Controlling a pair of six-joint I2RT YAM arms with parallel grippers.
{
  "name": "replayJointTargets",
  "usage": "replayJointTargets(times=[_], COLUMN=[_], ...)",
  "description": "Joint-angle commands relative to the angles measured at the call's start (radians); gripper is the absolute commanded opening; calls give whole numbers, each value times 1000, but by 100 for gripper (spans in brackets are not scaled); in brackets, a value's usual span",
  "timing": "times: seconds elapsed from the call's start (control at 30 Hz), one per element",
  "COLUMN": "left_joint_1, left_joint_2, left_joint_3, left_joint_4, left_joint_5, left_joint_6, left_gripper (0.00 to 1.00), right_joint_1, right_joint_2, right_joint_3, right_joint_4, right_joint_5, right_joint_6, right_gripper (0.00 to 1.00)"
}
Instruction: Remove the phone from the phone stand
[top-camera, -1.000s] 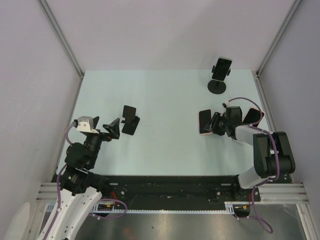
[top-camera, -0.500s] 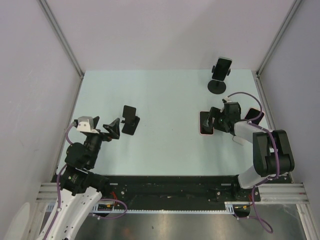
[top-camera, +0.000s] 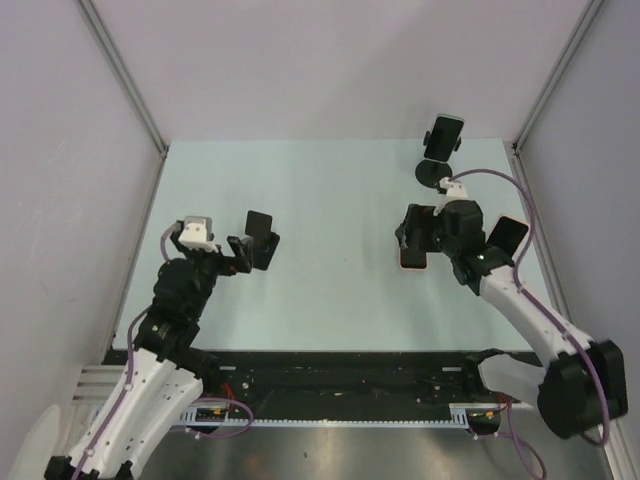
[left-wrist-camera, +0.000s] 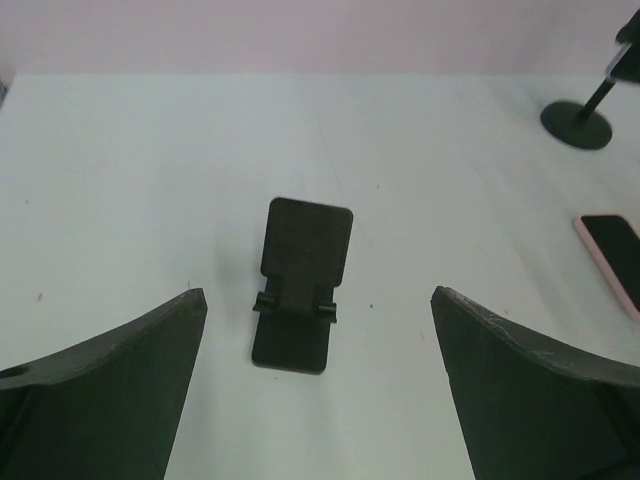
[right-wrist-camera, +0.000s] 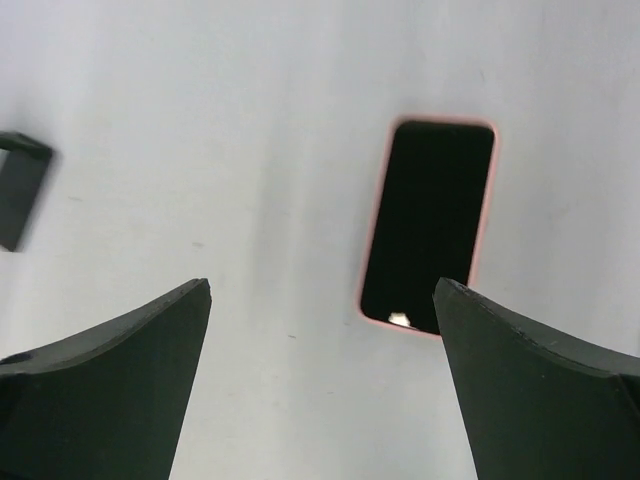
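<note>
The left gripper moves outward and down next, fingers around the upper plate of the phone stand, since that plate lies outward of my open fingers and below.
A pink-cased phone (right-wrist-camera: 428, 225) lies flat on the table, screen up, also visible in the top view (top-camera: 411, 256) and at the right edge of the left wrist view (left-wrist-camera: 610, 260). My right gripper (right-wrist-camera: 322, 290) hovers just above it, open and holding nothing (top-camera: 409, 233). A black folding phone stand (left-wrist-camera: 300, 285) sits empty at the left (top-camera: 260, 238). My left gripper (left-wrist-camera: 318, 295) is open right in front of it, not touching (top-camera: 240, 252).
A round-based stand (top-camera: 435, 170) at the back right clamps another phone (top-camera: 445, 132). A dark pink-edged slab (top-camera: 507, 233) tilts up beside the right arm. Frame posts and grey walls close in both sides.
The right gripper opened and let go of the pink phone, which now lies flat, and that arm rose and stretched out. The left arm moved forward toward the folding stand.
</note>
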Motion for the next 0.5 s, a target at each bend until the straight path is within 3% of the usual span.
replayJointTargets(times=[0.0,0.23,0.47], left_joint_1=[-3,6,43], left_joint_2=[158,464,742], left_joint_3=[57,212,386], left_joint_4=[-9,-61,-109], left_joint_5=[42,54,132], left_joint_6=[28,66,121], left_gripper=[100,100,100], right_joint_1=[21,10,6], right_joint_2=[-253,-551,-720], right_joint_3=[58,83,65], right_joint_4=[-50,-168,-260], right_joint_5=[-20,35,124], right_joint_6=[-13,-86,-119], right_gripper=[100,100,100])
